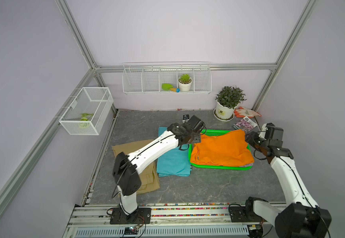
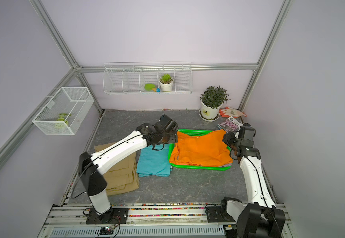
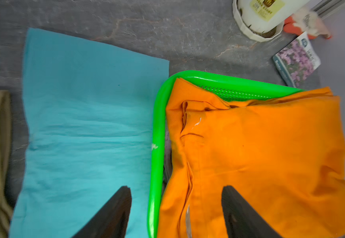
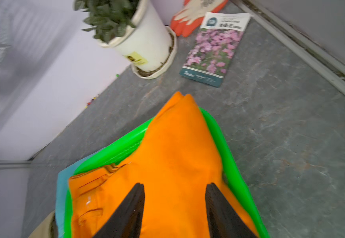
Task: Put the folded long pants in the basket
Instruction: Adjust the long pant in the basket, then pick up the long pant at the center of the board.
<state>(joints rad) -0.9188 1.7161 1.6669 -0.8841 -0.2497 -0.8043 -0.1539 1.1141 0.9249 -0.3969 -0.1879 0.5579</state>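
The teal pants' near edge (image 1: 176, 175) is the next spot for my left gripper, back and down from the basket's rim, since that edge borders bare table.
The bright orange folded pants (image 1: 221, 148) (image 2: 200, 149) lie on top in the green basket (image 1: 219, 166) (image 3: 157, 127), one corner draped over its far right rim. A lilac edge (image 1: 247, 165) shows beneath them. Teal pants (image 1: 172, 162) (image 3: 89, 107) lie on the table left of the basket. Khaki pants (image 1: 149, 181) lie further left, partly under my left arm. My left gripper (image 1: 196, 137) (image 3: 176, 187) hovers open over the basket's left rim. Above the orange pants' right side, my right gripper (image 1: 247, 138) (image 4: 175, 184) is open too. Neither holds anything.
A potted plant (image 1: 228, 103), orange-and-white gloves (image 1: 246, 112) and a flower seed packet (image 4: 212, 47) sit at the back right. A white wire rack (image 1: 166, 79) hangs on the back wall, a white wire cage basket (image 1: 87, 110) on the left wall.
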